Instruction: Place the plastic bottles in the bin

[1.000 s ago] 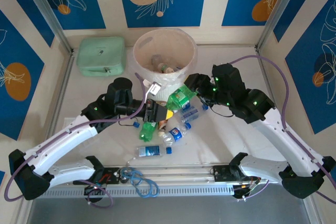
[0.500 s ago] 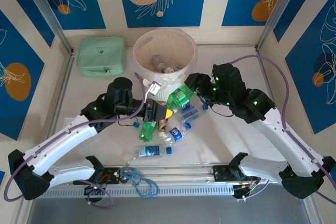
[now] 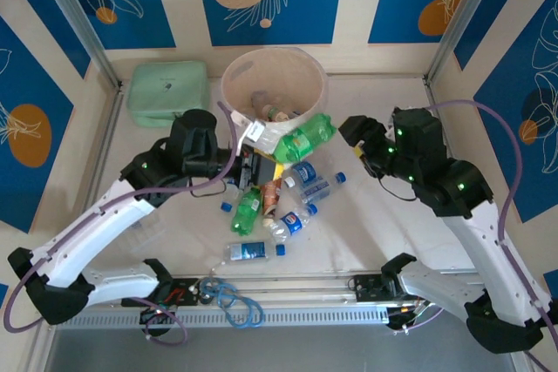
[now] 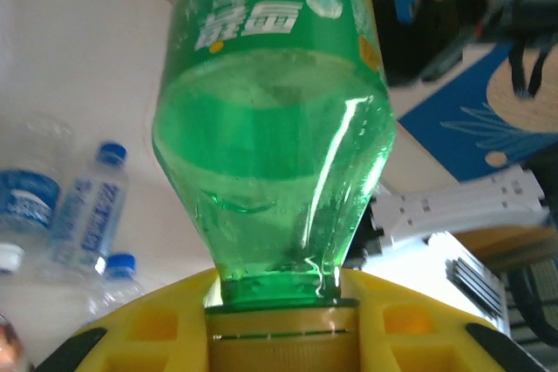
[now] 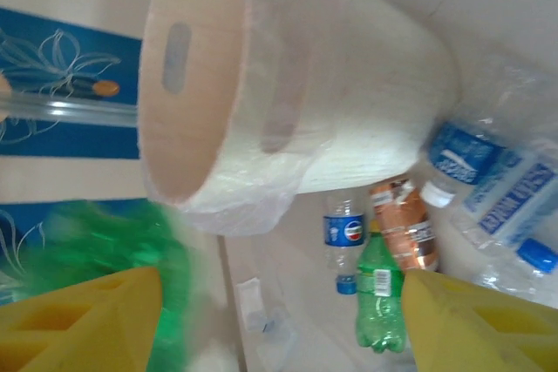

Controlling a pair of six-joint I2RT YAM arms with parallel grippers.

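My left gripper holds the green bottle (image 3: 305, 138) and should next carry it outward past the bin's front rim and let go of it over the bin's opening (image 3: 274, 84), which is outward of the gripper.
A green plastic bottle (image 3: 305, 138) hangs in the air just in front of the bin (image 3: 235, 76), lying nearly level. My left gripper (image 3: 270, 166) is shut on its neck. In the left wrist view the yellow fingers (image 4: 131, 337) clamp the neck above the yellow cap, and the bottle (image 4: 275, 128) rises away from the camera. My right gripper (image 3: 353, 138) stands open to the right of the bottle, apart from it. Its yellow fingers (image 5: 78, 320) are spread with nothing between them. Several more plastic bottles lie on the table: a green one (image 3: 247, 213), a brown-labelled one (image 3: 270, 198), and blue-labelled clear ones (image 3: 305, 172).
The bin (image 5: 366, 111) holds a few bottles (image 3: 270, 111), and thin plastic film hangs at its front. A mint-green case (image 3: 168, 91) sits left of it. A clear bottle (image 3: 253, 251) with its blue cap (image 3: 225, 207) on lies nearer the front rail, where cables (image 3: 231, 298) coil.
My right gripper has opened, let go of the green bottle and drawn back to the right. The left gripper has carried the bottle up and toward the bin.
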